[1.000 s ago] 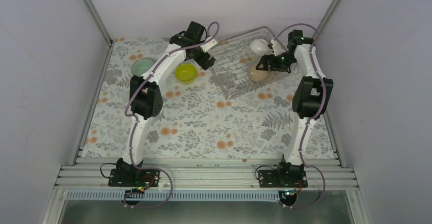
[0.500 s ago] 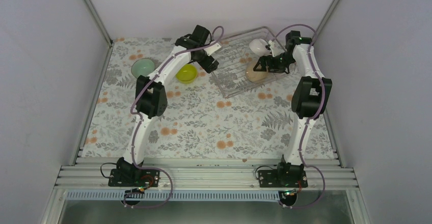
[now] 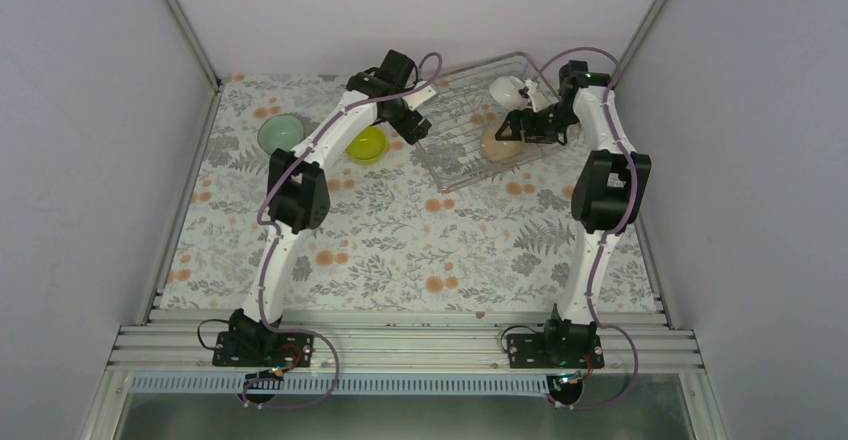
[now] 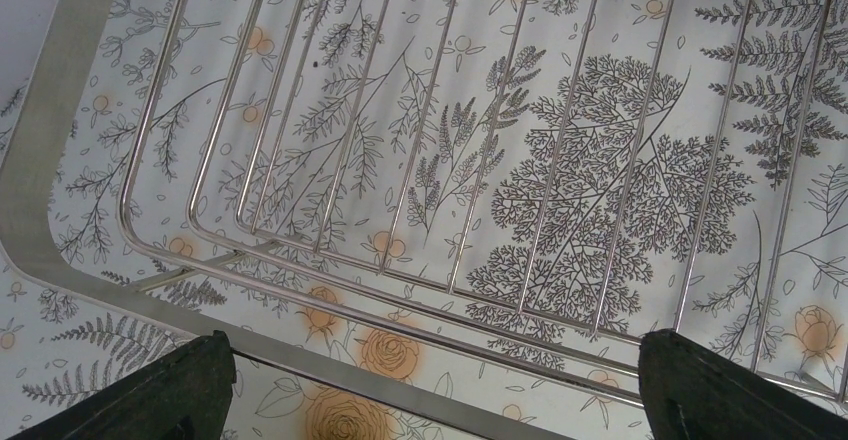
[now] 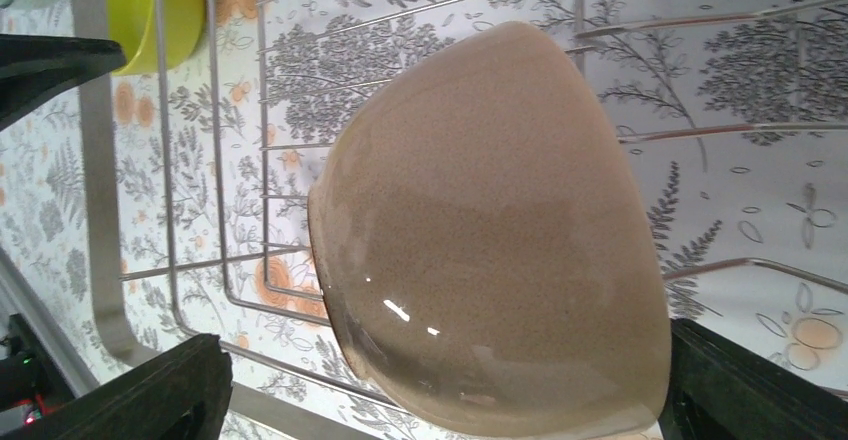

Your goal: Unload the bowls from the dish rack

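I need to move my right gripper to the left in the top view and lower it onto the tan bowl (image 3: 497, 147) (image 5: 490, 235), because the bowl lies tipped below it on that side.
The silver wire dish rack (image 3: 455, 125) stands at the back of the table. In it lie a white bowl (image 3: 507, 90) and a tan-sided bowl (image 3: 496, 141) tipped on its edge. A mint green bowl (image 3: 280, 132) and a yellow-green bowl (image 3: 366, 143) sit on the table left of the rack. My right gripper (image 3: 520, 128) is open, its fingers either side of the tan bowl (image 5: 500, 230) without gripping it. My left gripper (image 3: 411, 125) is open and empty above the rack's left corner (image 4: 412, 329).
The table carries a floral cloth (image 3: 400, 240). Grey walls and metal frame posts close in the back and both sides. In the right wrist view the yellow-green bowl (image 5: 160, 10) shows beyond the rack's wires (image 5: 211, 110).
My left gripper has moved right, from beside the yellow-green bowl to the rack's left edge. My right gripper has edged left around the tan bowl, which has shifted slightly.
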Controlling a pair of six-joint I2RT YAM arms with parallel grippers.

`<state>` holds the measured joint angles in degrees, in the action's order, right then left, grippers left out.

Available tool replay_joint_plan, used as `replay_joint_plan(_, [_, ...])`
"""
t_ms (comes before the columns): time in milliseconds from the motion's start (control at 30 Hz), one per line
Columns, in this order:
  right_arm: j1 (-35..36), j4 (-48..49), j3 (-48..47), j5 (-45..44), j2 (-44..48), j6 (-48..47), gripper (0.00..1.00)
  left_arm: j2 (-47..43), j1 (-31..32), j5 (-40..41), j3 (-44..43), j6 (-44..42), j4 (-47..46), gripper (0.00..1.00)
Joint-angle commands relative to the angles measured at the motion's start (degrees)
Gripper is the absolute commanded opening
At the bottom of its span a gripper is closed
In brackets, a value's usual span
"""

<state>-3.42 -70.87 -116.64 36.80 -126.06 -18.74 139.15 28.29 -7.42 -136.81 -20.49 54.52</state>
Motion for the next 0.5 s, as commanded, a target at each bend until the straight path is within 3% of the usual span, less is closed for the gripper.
replay_joint_plan(0, [0.91,-2.63,-1.88,6.32,0.92,-1.92,1.0,1.14,1.45,-1.63,-0.91,0.36,1.24,1.0])
replay_joint_plan(467, [2.02,-1.75,0.47,4.77,1.91,-2.35,1.0,2.24,2.9,-0.75,-1.7,0.02,1.86,0.99])
